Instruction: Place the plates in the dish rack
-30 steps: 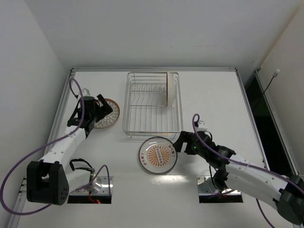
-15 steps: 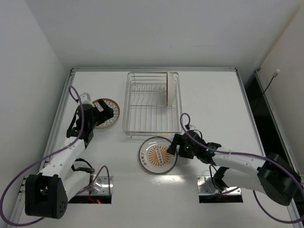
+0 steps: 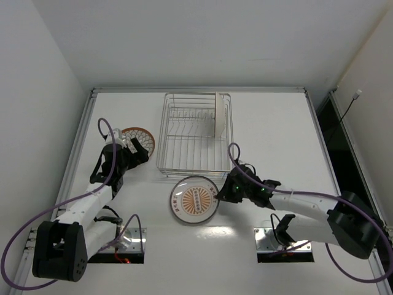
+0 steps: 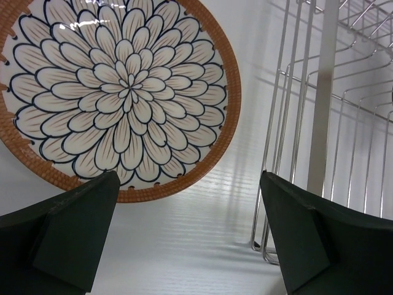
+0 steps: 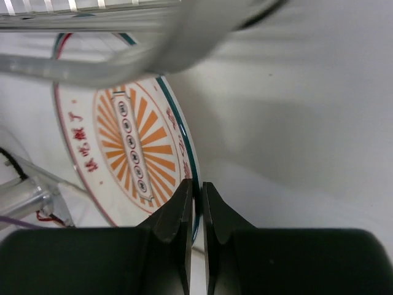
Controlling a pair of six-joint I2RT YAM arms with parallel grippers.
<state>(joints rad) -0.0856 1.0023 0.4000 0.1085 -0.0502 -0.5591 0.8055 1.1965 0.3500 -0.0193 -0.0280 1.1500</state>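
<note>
I will next lift my right gripper outward over the rack (image 3: 184, 147), turn the larger plate upright and lower it into the slots (image 3: 207, 119) beside the standing plate, because they are empty.
The larger plate (image 3: 195, 200), white with an orange sunburst centre, lies on the table just in front of the dish rack (image 3: 184, 147). My right gripper (image 3: 219, 195) is shut on its right rim; the right wrist view shows that plate (image 5: 129, 147) with its green-edged rim pinched in the right gripper (image 5: 198, 184). A small orange-rimmed plate (image 3: 140, 136) with a petal pattern lies flat left of the rack. My left gripper (image 3: 134, 150) hovers open at its near edge. In the left wrist view this plate (image 4: 123, 92) fills the upper left, and the left gripper (image 4: 189, 184) holds nothing. Another plate (image 3: 220, 114) stands upright in the rack.
The rack's wire wall (image 4: 319, 123) stands close on the right of the left gripper. A raised rail (image 3: 83, 141) runs along the table's left edge and another (image 3: 319, 135) along the right. Two mounting plates (image 3: 120, 243) sit at the near edge.
My right gripper has shut on the larger plate's rim, and the plate has slid a little to the left. The left gripper has drawn back slightly toward the small plate's near edge.
</note>
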